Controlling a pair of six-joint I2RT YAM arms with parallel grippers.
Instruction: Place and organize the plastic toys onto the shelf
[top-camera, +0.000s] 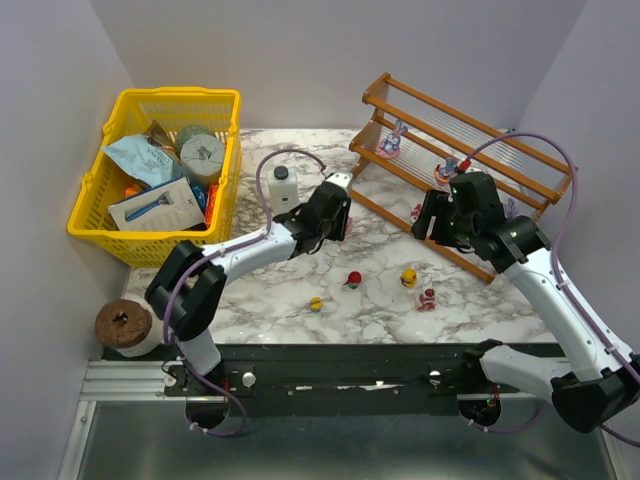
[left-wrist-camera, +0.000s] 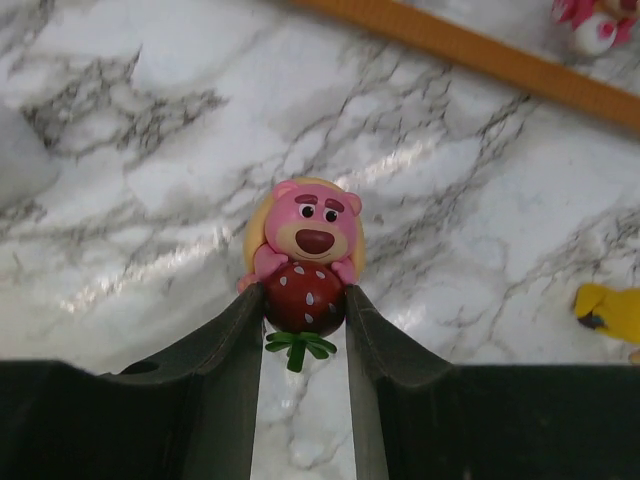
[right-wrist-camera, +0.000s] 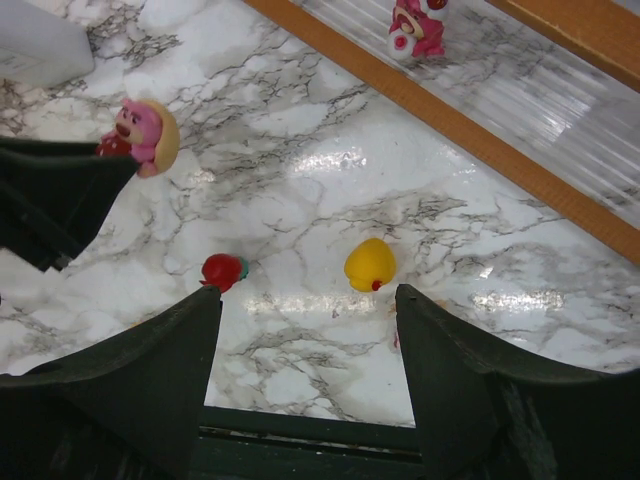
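Note:
I will move my left gripper outward and to the right in the top view, onto the shelf's bottom level below the bunny, and release the bear (right-wrist-camera: 145, 135) where it's empty.
My left gripper (top-camera: 340, 222) is shut on a pink bear toy holding a red strawberry (left-wrist-camera: 307, 235); its fingertips (left-wrist-camera: 352, 312) clamp the strawberry well above the marble table. My right gripper (top-camera: 432, 215) is open and empty, hovering in front of the shelf (top-camera: 460, 150). Through its jaws I see a red ball-like toy (right-wrist-camera: 222, 270) and a yellow toy (right-wrist-camera: 370, 264) on the table. The bear (right-wrist-camera: 145, 135) also shows there. A purple bunny (top-camera: 391, 140) and a pink-red figure (right-wrist-camera: 418, 27) stand on the shelf. A pink-red figure (top-camera: 428, 298) and a small yellow toy (top-camera: 316, 303) lie in front.
A yellow mesh basket (top-camera: 160, 170) full of packages stands at the back left. A white bottle with a black cap (top-camera: 283, 187) stands just left of my left gripper. A brown roll (top-camera: 124, 326) sits at the near left corner.

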